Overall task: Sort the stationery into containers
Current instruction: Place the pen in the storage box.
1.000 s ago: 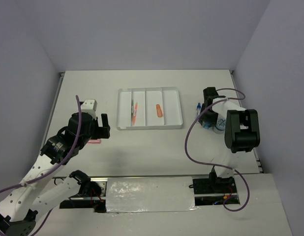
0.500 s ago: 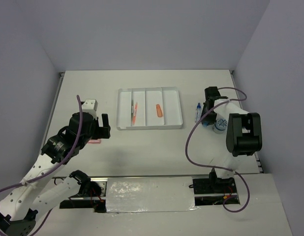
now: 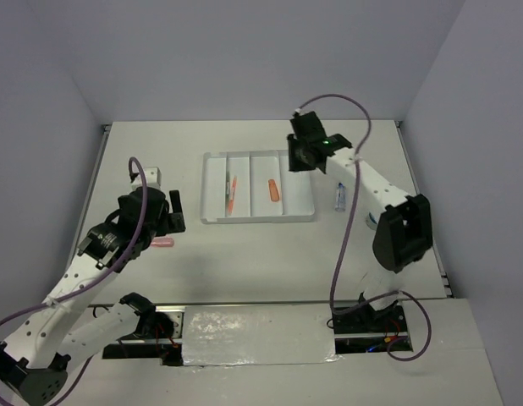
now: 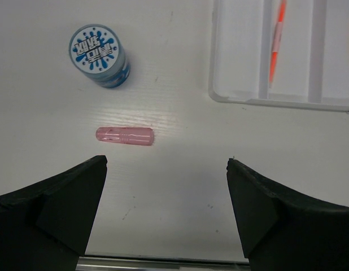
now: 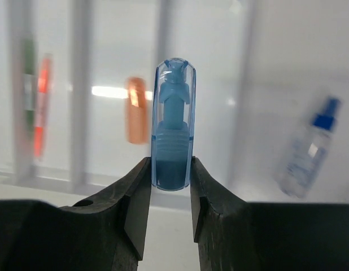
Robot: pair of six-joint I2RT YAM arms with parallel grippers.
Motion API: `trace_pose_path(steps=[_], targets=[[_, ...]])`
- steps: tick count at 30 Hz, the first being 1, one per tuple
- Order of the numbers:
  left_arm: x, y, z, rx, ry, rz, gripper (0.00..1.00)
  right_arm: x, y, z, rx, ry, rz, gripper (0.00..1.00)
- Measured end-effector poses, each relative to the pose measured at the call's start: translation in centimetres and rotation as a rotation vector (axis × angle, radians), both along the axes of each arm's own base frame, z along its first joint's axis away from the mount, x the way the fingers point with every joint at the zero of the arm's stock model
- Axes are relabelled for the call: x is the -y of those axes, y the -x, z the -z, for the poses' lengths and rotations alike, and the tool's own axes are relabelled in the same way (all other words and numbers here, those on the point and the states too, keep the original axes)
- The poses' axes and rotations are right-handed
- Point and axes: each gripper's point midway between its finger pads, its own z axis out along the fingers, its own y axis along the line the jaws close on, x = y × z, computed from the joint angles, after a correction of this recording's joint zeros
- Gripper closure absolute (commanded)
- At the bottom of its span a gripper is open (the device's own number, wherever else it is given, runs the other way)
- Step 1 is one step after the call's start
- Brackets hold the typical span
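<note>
My right gripper moves toward the pens and down into the orange capsule's section of the tray next, since that capsule of like shape has free tray bottom on its pen side (image 3: 260, 189) (image 5: 109, 117).
My right gripper (image 5: 170, 169) is shut on a blue capsule (image 5: 173, 127) that stands upright between its pads. In the top view this gripper (image 3: 302, 152) hangs over the far right corner of the white tray (image 3: 300, 211). An orange pen (image 3: 233, 193), a thin green pen (image 5: 29, 84) and an orange capsule (image 3: 273, 190) lie in the tray's compartments. A pink capsule (image 4: 125, 136) lies on the table just ahead of my open left gripper (image 4: 166, 162), which holds nothing. A blue-white lidded tub (image 4: 99, 55) stands beyond it.
A small clear bottle with a blue cap (image 3: 339, 199) lies on the table right of the tray. The tray's near left corner (image 4: 219, 96) shows in the left wrist view. Grey walls close in the table on three sides.
The right arm swung from beside the bottle at the table's right to above the tray's far right corner, its jaws closing on the blue capsule. The left arm shifted slightly.
</note>
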Motion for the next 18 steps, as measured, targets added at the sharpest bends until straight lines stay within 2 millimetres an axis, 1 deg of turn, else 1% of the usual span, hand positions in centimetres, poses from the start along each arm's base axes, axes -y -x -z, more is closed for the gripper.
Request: trace_pose_path(steps=[1, 2, 3, 5, 6, 8, 9, 12, 14, 18], targets=[[-0.3, 0.0, 0.2, -0.014, 0.001, -0.027, 0.01, -2.2, -0.9, -0.6, 0.02, -0.012, -0.041, 0.91], [-0.5, 0.0, 0.2, -0.027, 0.006, -0.055, 0.01, -4.4, -1.7, -0.6, 0.028, -0.019, -0.078, 0.91], [-0.6, -0.1, 0.2, -0.032, 0.016, -0.083, 0.01, -6.1, -2.2, -0.2, 0.02, -0.019, -0.107, 0.91], [-0.7, -0.3, 0.0, -0.026, 0.05, -0.133, 0.01, -8.4, -3.3, 0.9, -0.004, -0.011, -0.137, 0.9], [-0.7, -0.4, 0.0, -0.022, 0.065, -0.159, 0.01, -9.3, -3.8, 1.9, -0.021, -0.007, -0.145, 0.89], [-1.2, -0.8, 0.1, -0.02, 0.1, -0.22, 0.01, -10.3, -4.5, 3.8, -0.052, 0.004, -0.151, 0.88], [-1.5, -1.0, 0.2, -0.022, 0.112, -0.255, 0.01, -10.6, -4.5, 5.1, -0.079, 0.016, -0.154, 0.86], [-2.4, -2.0, 1.2, -0.042, 0.147, -0.371, 0.01, -11.0, -3.9, 7.9, -0.146, 0.05, -0.164, 0.82], [-2.4, -2.6, 1.9, -0.054, 0.177, -0.428, 0.01, -11.4, -3.3, 9.0, -0.174, 0.066, -0.175, 0.79], [-2.6, -3.4, 3.4, -0.062, 0.237, -0.538, 0.01, -12.9, -2.2, 9.5, -0.184, 0.071, -0.207, 0.66]])
